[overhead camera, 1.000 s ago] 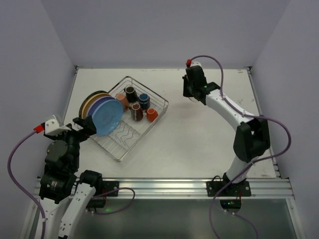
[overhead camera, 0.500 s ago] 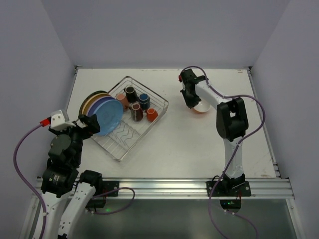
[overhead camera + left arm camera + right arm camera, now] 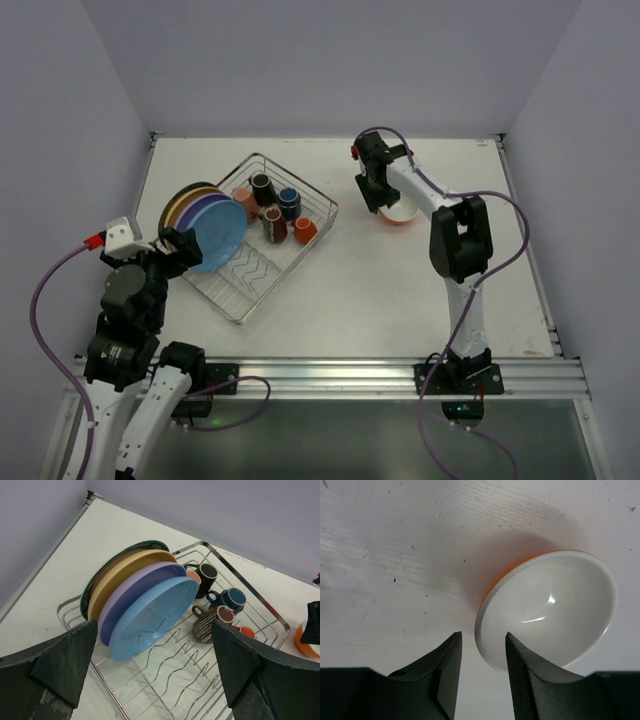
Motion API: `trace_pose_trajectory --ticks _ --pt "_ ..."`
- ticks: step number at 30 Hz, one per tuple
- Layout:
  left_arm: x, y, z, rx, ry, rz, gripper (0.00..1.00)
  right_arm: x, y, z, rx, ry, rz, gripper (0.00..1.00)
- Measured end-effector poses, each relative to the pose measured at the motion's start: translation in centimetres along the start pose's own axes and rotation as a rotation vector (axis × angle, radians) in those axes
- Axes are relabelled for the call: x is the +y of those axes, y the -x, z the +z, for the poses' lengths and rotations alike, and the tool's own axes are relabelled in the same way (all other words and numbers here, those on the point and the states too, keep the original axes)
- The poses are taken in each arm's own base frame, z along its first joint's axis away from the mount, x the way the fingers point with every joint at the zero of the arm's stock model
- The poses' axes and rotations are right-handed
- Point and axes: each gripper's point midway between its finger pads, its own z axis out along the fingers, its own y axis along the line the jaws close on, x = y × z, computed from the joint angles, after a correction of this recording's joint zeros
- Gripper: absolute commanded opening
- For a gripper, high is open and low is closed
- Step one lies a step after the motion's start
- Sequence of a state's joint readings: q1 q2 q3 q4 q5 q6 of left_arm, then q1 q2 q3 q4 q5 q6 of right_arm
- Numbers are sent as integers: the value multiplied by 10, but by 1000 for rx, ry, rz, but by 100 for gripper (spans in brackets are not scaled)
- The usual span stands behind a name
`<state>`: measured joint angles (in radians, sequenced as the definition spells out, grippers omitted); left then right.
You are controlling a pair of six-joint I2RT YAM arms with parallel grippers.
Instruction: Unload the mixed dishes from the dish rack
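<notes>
My left gripper moves outward next and tilts down to close on the blue plate's upper rim [image 3: 208, 206] [image 3: 142, 601], since the blue plate ends the row beside empty wires.
The dish rack [image 3: 331, 209] stands left of centre on the table. It holds a blue plate [image 3: 150, 612], a lavender plate [image 3: 131, 587], a yellow plate [image 3: 122, 570] and a pattern-rimmed plate [image 3: 146, 544], all on edge. A black mug [image 3: 206, 574], a pink mug [image 3: 194, 576], a blue-lined mug [image 3: 231, 599], a brown mug [image 3: 210, 623] and an orange mug [image 3: 245, 631] are in it too. My left gripper [image 3: 180, 245] is wide open and empty above the rack's near-left corner. The orange bowl [image 3: 550, 605], white inside, rests on the table. My right gripper [image 3: 483, 635] is open, with the bowl's rim between its jaws.
The orange bowl [image 3: 400, 215] lies right of the rack on the white table [image 3: 380, 290]. Walls rise at the left, back and right table edges. A metal rail [image 3: 330, 375] runs along the near edge.
My right arm swung in and set the bowl on the table; the gripper has since shifted slightly left. My left gripper has edged a little to the right near the rack.
</notes>
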<state>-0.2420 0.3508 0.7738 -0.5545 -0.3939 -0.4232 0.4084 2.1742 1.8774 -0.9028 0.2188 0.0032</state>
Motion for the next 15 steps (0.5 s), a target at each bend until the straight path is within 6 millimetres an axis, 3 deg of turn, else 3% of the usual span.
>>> trace_pose_trajectory --ticks 3,5,8,11,15 --pt "2 -2 2 8 14 5 100 4 -3 -2 10 -3 -7 48" --pt "2 -4 5 19 24 11 100 8 -4 -7 3 4 8 86" --pt "2 -11 11 57 38 29 100 7 -9 -31 -25 -6 15 87" --pt "-1 -11 18 115 57 67 100 1 -8 -86 -149 -23 60 88" --pt "-12 10 24 159 73 87 100 -5 -19 -185 -446 40 180 89"
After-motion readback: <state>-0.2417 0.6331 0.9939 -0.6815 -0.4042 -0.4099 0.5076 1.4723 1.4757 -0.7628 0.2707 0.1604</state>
